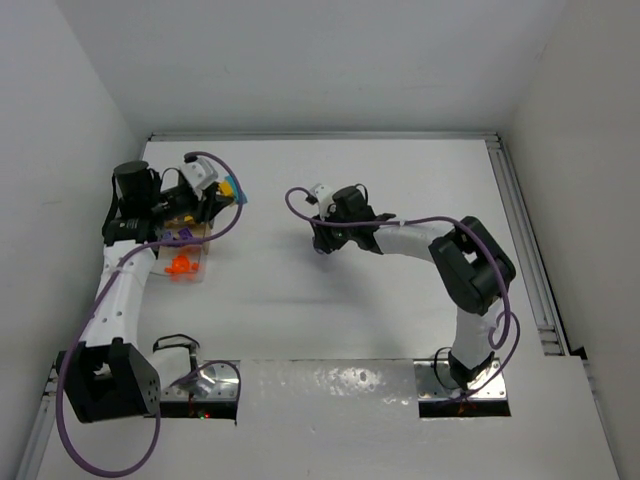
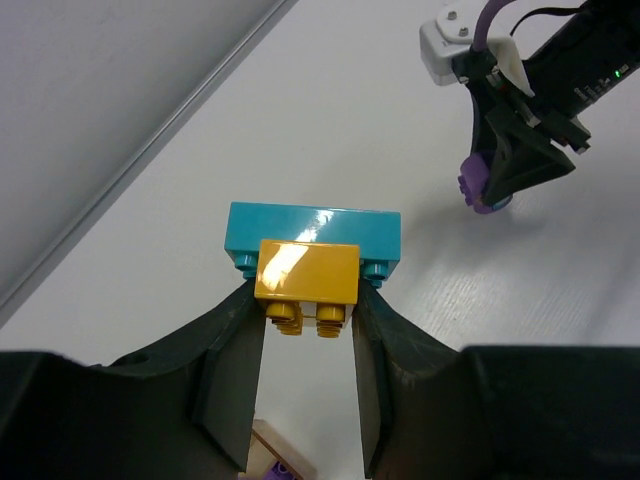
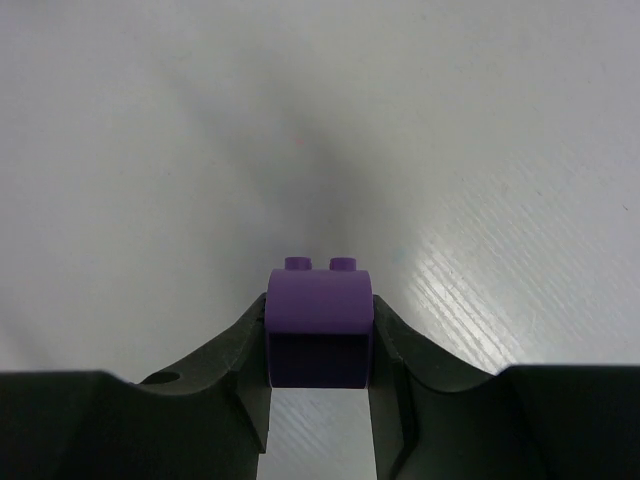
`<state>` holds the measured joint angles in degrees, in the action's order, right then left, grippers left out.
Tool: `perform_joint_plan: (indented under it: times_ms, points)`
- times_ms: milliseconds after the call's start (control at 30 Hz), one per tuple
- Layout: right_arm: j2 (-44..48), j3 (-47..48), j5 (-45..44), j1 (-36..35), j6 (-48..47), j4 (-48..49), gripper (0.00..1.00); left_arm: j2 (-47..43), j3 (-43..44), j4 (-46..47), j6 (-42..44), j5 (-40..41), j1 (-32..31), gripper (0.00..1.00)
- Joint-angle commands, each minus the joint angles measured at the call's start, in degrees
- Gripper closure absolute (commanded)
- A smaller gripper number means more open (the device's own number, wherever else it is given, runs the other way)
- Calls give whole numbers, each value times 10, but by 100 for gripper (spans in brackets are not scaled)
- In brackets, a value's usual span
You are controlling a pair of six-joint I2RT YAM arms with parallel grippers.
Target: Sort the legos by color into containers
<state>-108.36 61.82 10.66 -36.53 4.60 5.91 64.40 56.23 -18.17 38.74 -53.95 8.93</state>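
Purple legos lie in the tray's middle section [image 1: 183, 235]. My right gripper will next carry the purple brick to the left in the top view, over that section, and release it.
My left gripper [image 2: 308, 300] is shut on a yellow brick [image 2: 306, 270] that is stuck to a wider teal brick [image 2: 315, 228]. It holds the pair above the table, just past the tray. In the top view this gripper [image 1: 227, 190] sits at the far left, beside the clear compartmented tray [image 1: 205, 262]. The tray holds orange legos [image 1: 181, 267] and purple legos [image 1: 178, 236]. My right gripper [image 3: 320, 335] is shut on a purple brick [image 3: 320, 305] close over the white table. It is near the table's middle in the top view [image 1: 322, 245] and also shows in the left wrist view [image 2: 500, 170].
The tray's tan edge [image 2: 272, 443] shows below the left fingers. White walls enclose the table on the left, back and right. A metal rail [image 1: 525, 240] runs along the right side. A shiny plate [image 1: 330, 385] spans the near edge between the arm bases.
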Motion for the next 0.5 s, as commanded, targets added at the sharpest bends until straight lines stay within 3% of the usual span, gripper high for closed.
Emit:
perform_joint_plan:
  times_ms: [0,100,233,367,467]
  points:
    - [50,15,21,-3,6,64,100,-2,-2,38,-15,2,-6,100]
    - [52,36,91,-3,41,106,100,5,-2,31,-46,66,-5,100]
    - [57,57,105,-1,108,176,100,16,5,-119,157,31,-21,100]
    - [68,94,103,4,111,206,100,40,-2,-208,210,45,-42,100]
    - [49,139,115,4,124,202,100,31,-16,-179,179,45,-49,100]
